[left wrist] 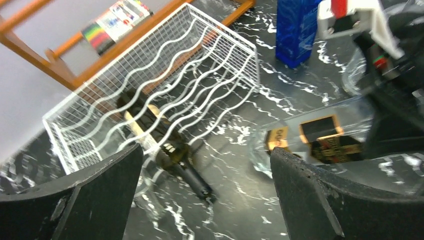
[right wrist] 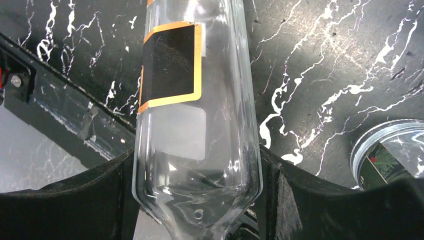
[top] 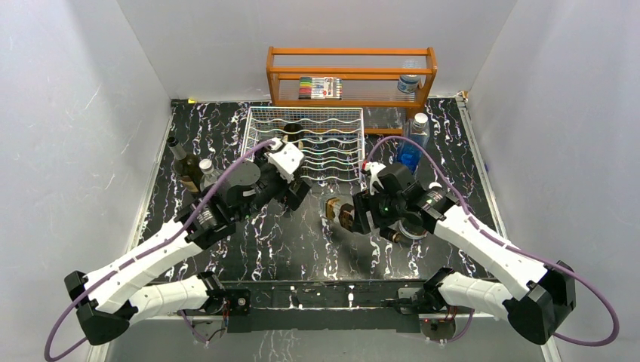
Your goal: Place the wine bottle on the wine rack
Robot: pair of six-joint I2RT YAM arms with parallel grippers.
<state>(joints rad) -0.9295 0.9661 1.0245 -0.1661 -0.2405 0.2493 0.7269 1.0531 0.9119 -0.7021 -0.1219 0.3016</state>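
The robot's right gripper should next slide the clear bottle outward, turning it base-first, into the rack slot (top: 318, 149) beside the dark bottle and then release it, because that space is empty.
The white wire wine rack (top: 306, 139) stands at the back middle, and also shows in the left wrist view (left wrist: 165, 85). A dark bottle (left wrist: 165, 145) lies in it with its neck sticking out toward the front. My right gripper (right wrist: 197, 175) is shut on the shoulder of a clear wine bottle (right wrist: 195, 100) with a black and gold label. It holds the bottle on its side above the table (top: 340, 211), in front of the rack's right half. My left gripper (left wrist: 207, 200) is open and empty, just in front of the rack (top: 296, 194), left of the clear bottle (left wrist: 310, 137).
A dark bottle (top: 183, 166) and a clear one (top: 207, 175) stand at the left. A blue bottle (top: 410, 154) with a white cap (top: 420, 124) stands right of the rack. An orange wooden shelf (top: 351, 75) is behind. A round jar (right wrist: 387, 155) sits under the right arm.
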